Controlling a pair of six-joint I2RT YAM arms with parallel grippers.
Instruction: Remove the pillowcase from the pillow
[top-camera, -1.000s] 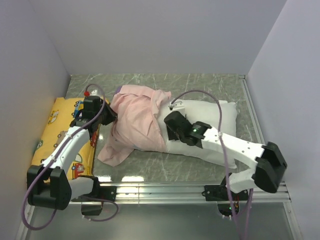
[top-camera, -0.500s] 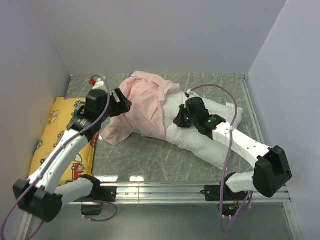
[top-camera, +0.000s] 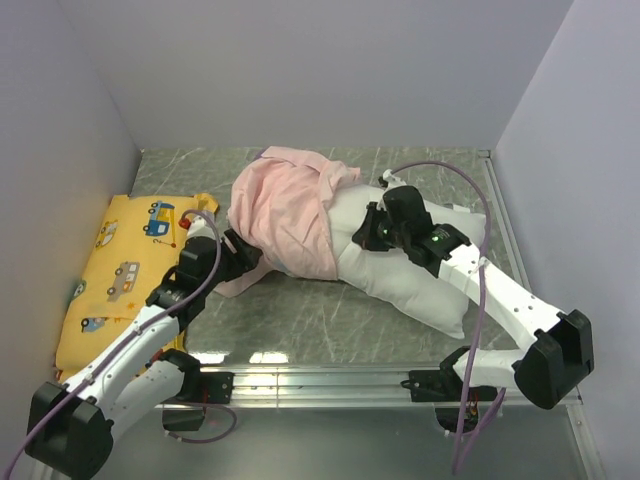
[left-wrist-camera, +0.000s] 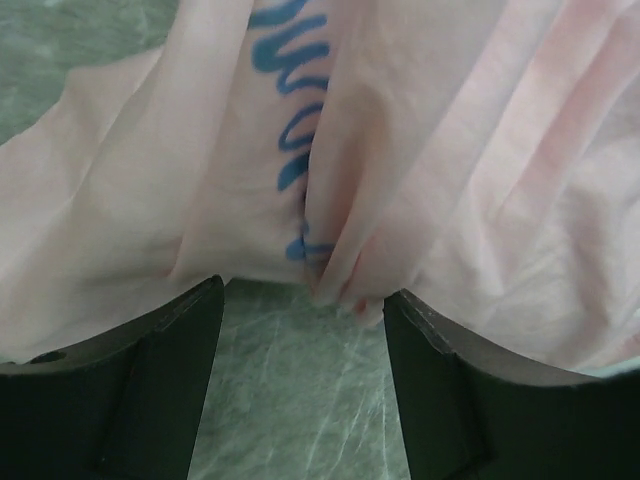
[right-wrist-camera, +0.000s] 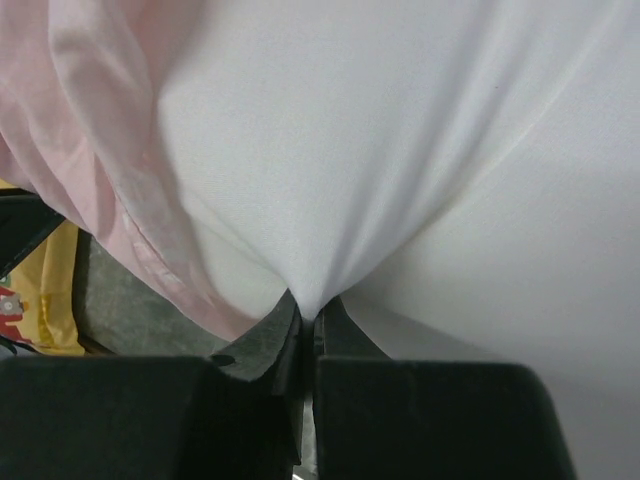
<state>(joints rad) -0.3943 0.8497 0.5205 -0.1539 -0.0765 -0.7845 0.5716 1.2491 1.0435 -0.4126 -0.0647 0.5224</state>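
Observation:
Next, my right gripper pulls to the right in the top view, toward the pillow's bare end (top-camera: 456, 220), and releases, as the pillowcase (top-camera: 285, 212) still covers the pillow's other end.
The pillowcase (top-camera: 285, 212) shows its pale pink reverse and is bunched over the left end of the white pillow (top-camera: 425, 285), which lies slanted across the table. My left gripper (top-camera: 246, 256) is open at the cover's lower left edge. In the left wrist view the pink pillowcase (left-wrist-camera: 420, 150), with blue lettering showing through, hangs just ahead of the left gripper (left-wrist-camera: 305, 300), and only green table lies between the fingers (left-wrist-camera: 160, 350). My right gripper (top-camera: 366, 232) is shut on a pinch of the pillow (right-wrist-camera: 330, 150), with the right gripper (right-wrist-camera: 306, 318) holding taut white fabric.
A yellow vehicle-print pillow (top-camera: 118, 270) lies along the left wall beside the left arm. The green marble table (top-camera: 300, 320) ends at a metal rail (top-camera: 330, 378) in front. Grey walls close the left, back and right sides.
The left gripper let go of the pillowcase, opened and drew back toward the near edge. The right gripper shut on the pillow and moved it back and to the right.

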